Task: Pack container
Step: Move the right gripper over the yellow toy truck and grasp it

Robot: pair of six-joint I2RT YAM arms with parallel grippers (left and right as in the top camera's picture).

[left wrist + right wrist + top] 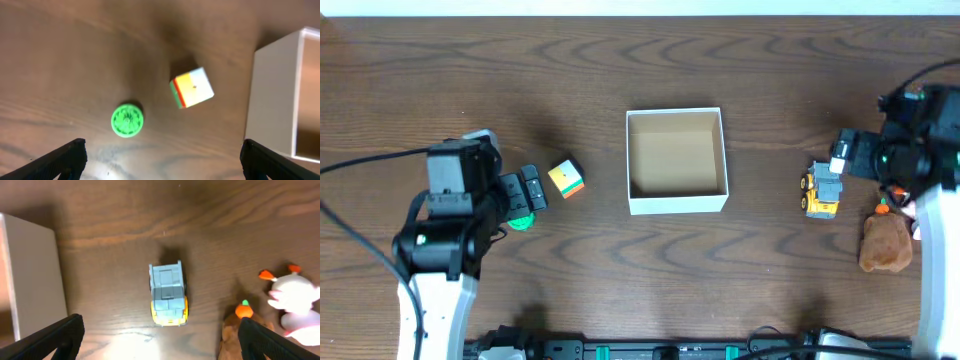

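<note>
My right gripper is going down next onto the toy truck's blue-grey body [826,181] [168,289], with one open finger along each side of the truck. The tabletop is bare beside both sides, so my fingers have room there.
The container [677,204] is a shallow white box with a tan inside and nothing in it, standing mid-table; its wall shows in the left wrist view [272,95] and the right wrist view [35,275]. A multicoloured cube [566,177] [192,87] and a green disc [523,220] [127,120] lie left of it. My left gripper [532,188] [161,155] is open and empty, just short of them. A yellow and blue-grey toy truck [822,190] [168,294] stands right of the box. My right gripper [847,155] [160,330] is open and empty above the truck.
A brown plush [886,243] [240,337] with a small orange piece [243,310] lies at the right, next to a white toy with orange tips [299,300]. Black arm bases run along the table's front edge [650,350].
</note>
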